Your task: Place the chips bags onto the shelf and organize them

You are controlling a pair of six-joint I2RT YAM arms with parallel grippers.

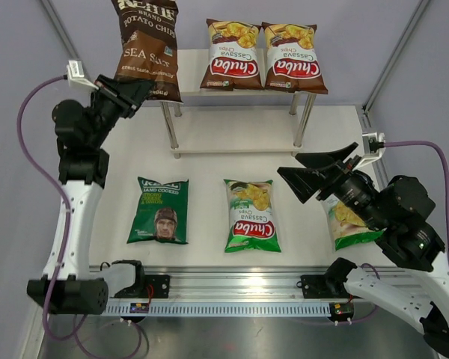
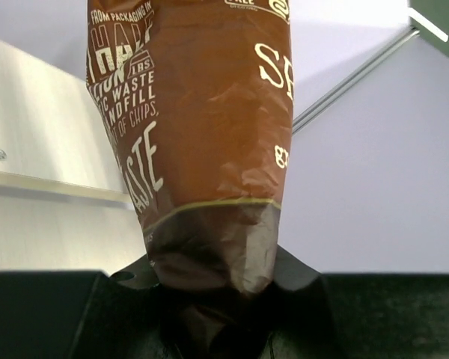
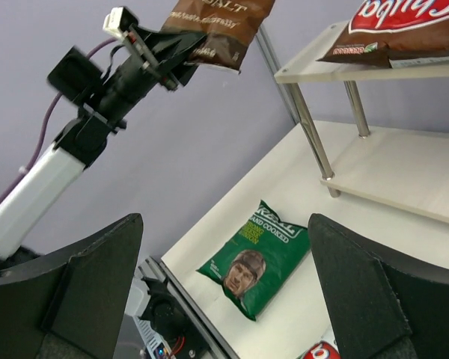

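Note:
The bare end of the top board [image 1: 193, 63] [image 2: 49, 116] lies below and outward of my left gripper. The gripper lowers outward beside the Chuba bags next and releases the dark brown bag's seam.
My left gripper [image 1: 138, 88] is shut on the bottom edge of the dark brown Kettle sea salt bag [image 1: 147, 46] and holds it upright above the left end of the shelf's top board [image 1: 193, 63]; the bag fills the left wrist view [image 2: 202, 142]. Two brown-red Chuba bags [image 1: 234, 54] [image 1: 294, 56] lie on the top board. On the table lie the dark green bag with a man's face [image 1: 159, 210], a green Chuba bag [image 1: 251, 215] and a second green Chuba bag [image 1: 349, 221], partly hidden under my right arm. My right gripper [image 1: 307, 173] is open and empty above the table.
The shelf's lower board [image 1: 236, 131] is bare, with silver legs [image 1: 170, 127] at its corners. A metal rail [image 1: 224, 288] runs along the near table edge. Grey walls close in the left, back and right.

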